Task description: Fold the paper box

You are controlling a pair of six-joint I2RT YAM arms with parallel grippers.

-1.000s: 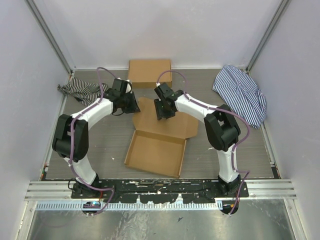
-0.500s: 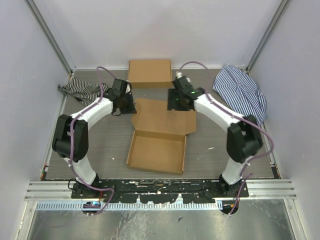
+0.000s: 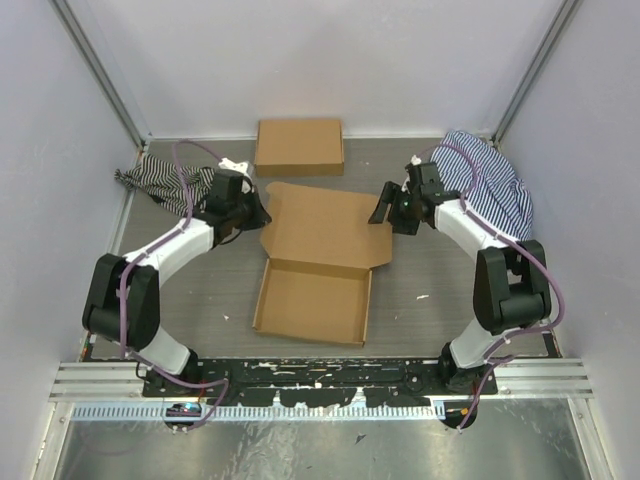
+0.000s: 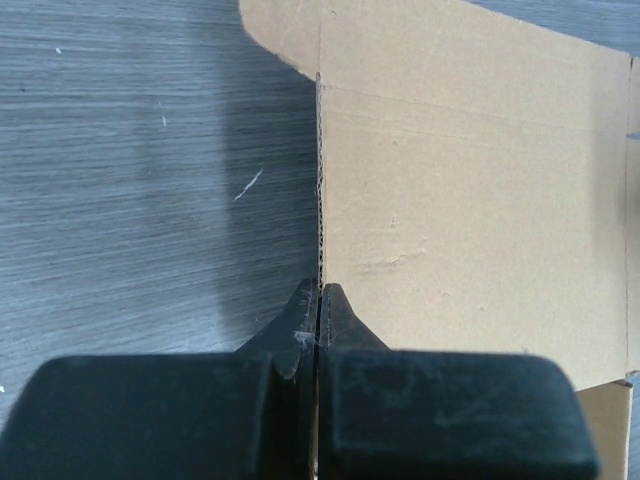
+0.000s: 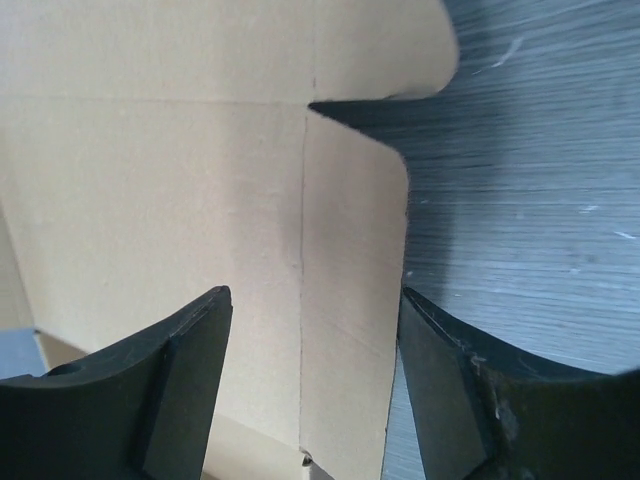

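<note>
The right gripper's open fingers already straddle the side flap, so the gripper should next rise, move a little outward and close on the side flap (image 5: pixel 354 178), short of its far end.
The paper box (image 3: pixel 325 225) lies mid-table, a brown die-cut piece with its tray part (image 3: pixel 310 300) towards the arms and its wide lid panel behind. My left gripper (image 3: pixel 262 211) is shut on the lid's left edge. In the left wrist view that corrugated edge (image 4: pixel 320 180) runs straight into the closed left gripper (image 4: pixel 320 290) and casts a shadow on the table. My right gripper (image 3: pixel 383 208) stands open at the lid's right edge. In the right wrist view the right gripper (image 5: pixel 315 305) straddles a side flap (image 5: pixel 350 260) without touching it.
A neat closed brown box (image 3: pixel 300 147) sits by the back wall just behind the lid. One striped cloth (image 3: pixel 160 180) lies at the back left, a larger one (image 3: pixel 485 190) at the back right, close behind the right arm. Walls enclose the grey table (image 3: pixel 200 290).
My right gripper swung from over the lid's middle out to its right edge and opened wider. My left gripper closed on the lid's left edge, and the lid panel now spreads wider.
</note>
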